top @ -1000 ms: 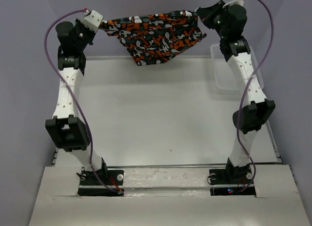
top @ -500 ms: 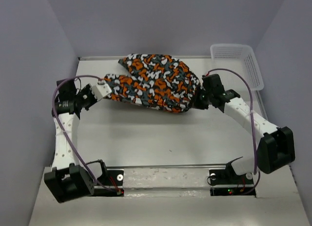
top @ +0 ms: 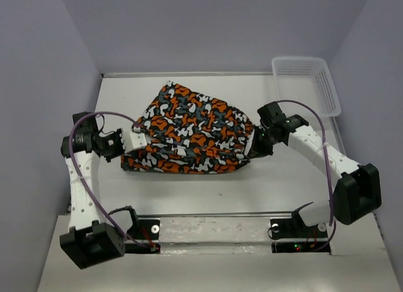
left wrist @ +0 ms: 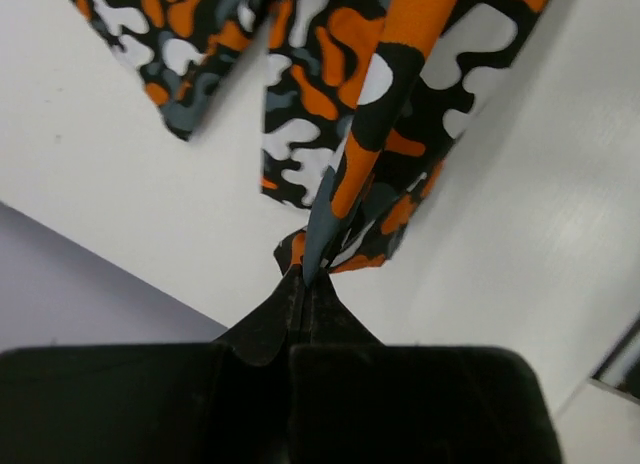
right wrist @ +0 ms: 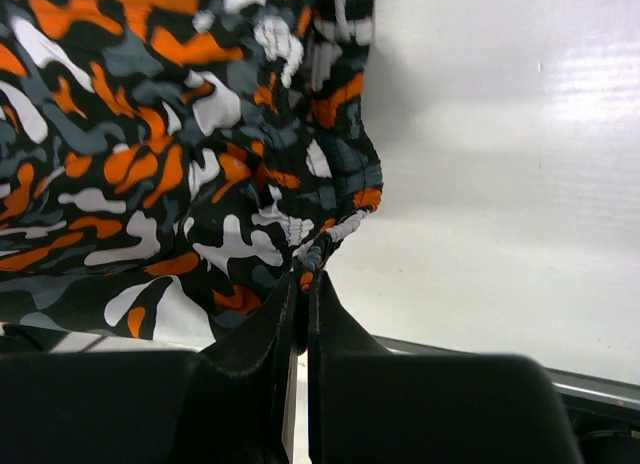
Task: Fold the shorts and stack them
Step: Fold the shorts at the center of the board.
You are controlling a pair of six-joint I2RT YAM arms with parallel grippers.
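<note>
My right gripper carries the pinched near edge outward to the spread shorts' far corner by the basket next and releases it there.
The shorts [top: 189, 131], printed in orange, black, grey and white blotches, lie spread on the white table [top: 189, 191] at its middle. My left gripper [top: 130, 143] is shut on the shorts' near left corner, low at the table. In the left wrist view the cloth [left wrist: 370, 134] runs out from between the shut fingers [left wrist: 265, 324]. My right gripper [top: 255, 147] is shut on the shorts' near right edge. In the right wrist view the gathered edge [right wrist: 320, 246] is pinched between the fingers [right wrist: 260, 329], and the cloth [right wrist: 150, 154] spreads to the left.
A white plastic mesh basket [top: 305, 84] stands at the table's far right corner. Grey walls close in the left, back and right sides. The arm bases sit on the rail [top: 214, 232] at the near edge.
Both arms came down from holding the shorts stretched high at the back. They have drawn the cloth toward the near side and laid it flatter on the table.
</note>
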